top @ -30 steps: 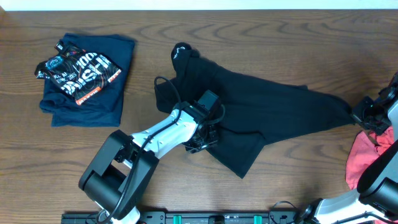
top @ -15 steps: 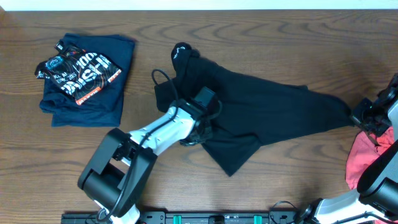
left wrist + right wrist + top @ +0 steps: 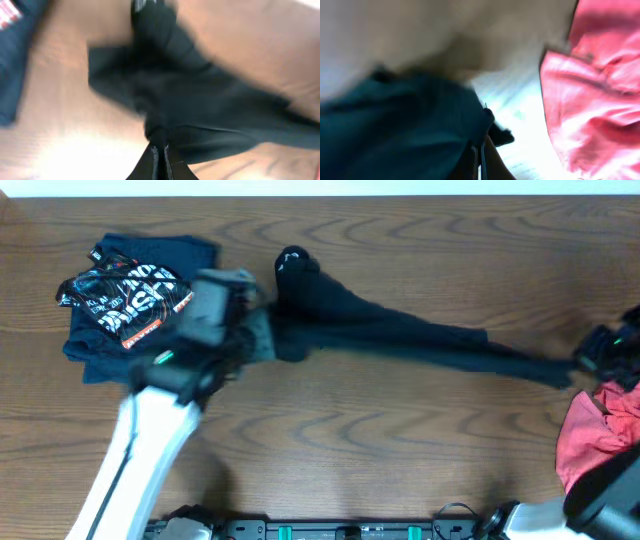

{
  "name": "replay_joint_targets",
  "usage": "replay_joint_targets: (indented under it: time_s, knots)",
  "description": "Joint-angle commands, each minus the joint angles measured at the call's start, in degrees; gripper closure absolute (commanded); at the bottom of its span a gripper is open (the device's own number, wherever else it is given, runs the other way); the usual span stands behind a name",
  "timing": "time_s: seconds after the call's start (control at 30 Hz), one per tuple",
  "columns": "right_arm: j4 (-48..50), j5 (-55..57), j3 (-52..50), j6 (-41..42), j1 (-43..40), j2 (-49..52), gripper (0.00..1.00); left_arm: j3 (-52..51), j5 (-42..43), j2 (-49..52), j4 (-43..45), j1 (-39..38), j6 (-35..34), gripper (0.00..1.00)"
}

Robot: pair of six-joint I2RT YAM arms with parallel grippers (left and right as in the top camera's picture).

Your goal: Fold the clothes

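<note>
The left gripper moves up and outward next and the garment's held end (image 3: pixel 280 337) will slip out of its shut fingers, because the black garment (image 3: pixel 400 340) is drawn tight into a narrow piece of cloth between both grippers.
A black garment (image 3: pixel 400 340) is stretched in a long band across the table, from left of centre to the right edge. My left gripper (image 3: pixel 255 340) is shut on its left end, seen blurred in the left wrist view (image 3: pixel 160 155), with the black cloth (image 3: pixel 190 100) spreading away from the fingers. My right gripper (image 3: pixel 590 365) is shut on its right end; in the right wrist view (image 3: pixel 479 152) the dark cloth (image 3: pixel 395 130) bunches at the fingers. A folded navy shirt with a printed black plastic packet lying on top (image 3: pixel 135 300) lies at the far left.
A red garment (image 3: pixel 600 435) lies crumpled at the right edge, also in the right wrist view (image 3: pixel 600 100). The navy shirt's edge shows at the left of the left wrist view (image 3: pixel 12 60). The wooden table (image 3: pixel 380 460) lies under everything.
My left arm has swung fast up and to the left, dragging the garment's left end with it. The garment has been pulled from a loose spread into a taut narrow band.
</note>
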Motion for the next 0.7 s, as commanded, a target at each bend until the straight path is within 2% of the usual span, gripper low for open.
replay_joint_targets:
  time_s: [0.0,0.17,0.3,0.47,0.67]
  knots:
    - [-2.0,-1.0,6.5,-2.6,-0.9,-6.5,0.99,3.8,0.5,-5.9,0.0,3.7,3.5,0.94]
    - [-4.3,-1.9,13.7,-2.6,-0.9,-12.5,0.99,11.0,4.3,-11.3,2.2,9.3,3.5,0.94]
    - [-4.5,-4.0,19.3,-2.3,-1.3,-15.9,0.99,16.1,4.3,-13.4,4.5,11.6,4.5,0.94]
    - [-4.6,-4.0,25.2,-2.3,-1.4,-17.6,0.99,18.9,4.3,-13.3,5.4,12.2,5.2,0.94]
    - [-3.6,-4.0,26.3,-2.3,-1.1,-16.4,0.99,18.9,4.3,-9.5,5.6,12.2,5.2,0.94]
